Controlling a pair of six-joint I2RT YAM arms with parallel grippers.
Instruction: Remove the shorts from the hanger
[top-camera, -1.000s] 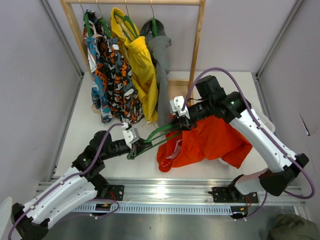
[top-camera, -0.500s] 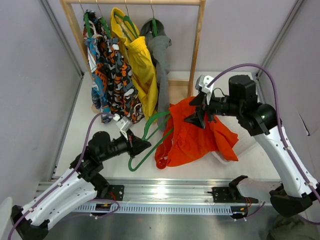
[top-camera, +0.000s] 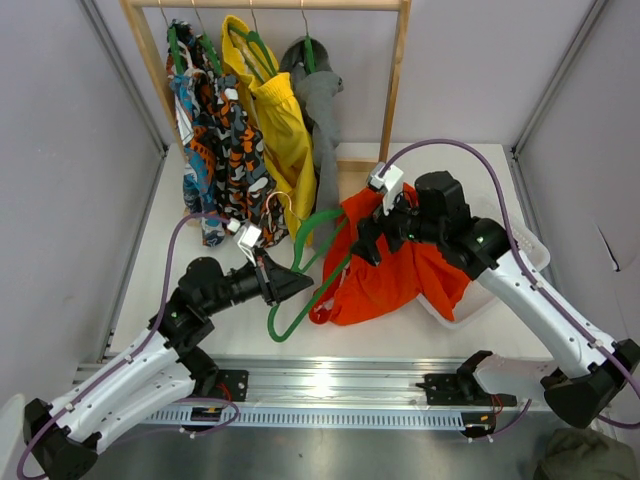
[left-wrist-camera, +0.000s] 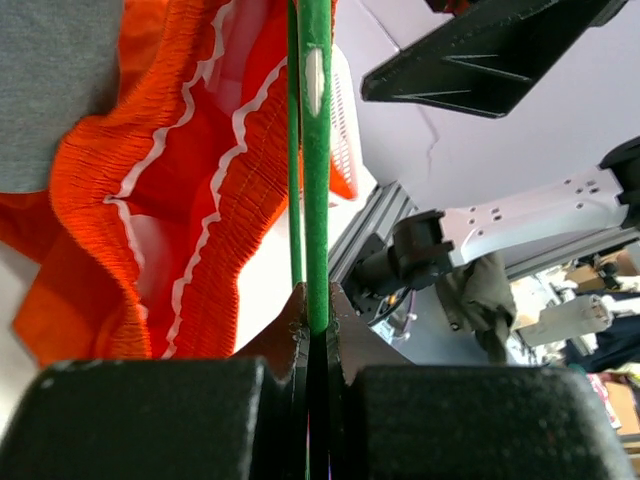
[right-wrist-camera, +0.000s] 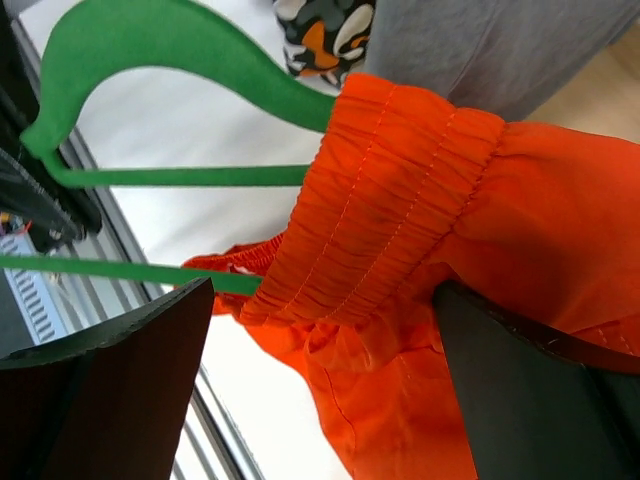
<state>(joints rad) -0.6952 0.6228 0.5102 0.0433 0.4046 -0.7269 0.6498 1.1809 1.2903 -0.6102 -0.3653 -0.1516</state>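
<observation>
The hanger's arm still runs into the orange-red waistband, so the left gripper should next pull away from the shorts over the bare tabletop before it lets go of the hanger.
The bright orange-red shorts hang bunched off the right end of the dark green hanger, draping partly into the white basket. My left gripper is shut on the hanger's thin bar, with the shorts just beyond it. My right gripper is open at the shorts' upper left edge. In the right wrist view its fingers stand wide to either side of the elastic waistband without pinching it, and the hanger's arm runs into the waistband.
A wooden rack at the back carries green hangers with patterned garments, yellow shorts and a grey garment. The white basket sits at the right under the shorts. Metal frame posts flank the table.
My right gripper opened wide and let go of the shorts, moving right without them and then swinging back left. The left gripper shifted the hanger slightly, still shut on it.
</observation>
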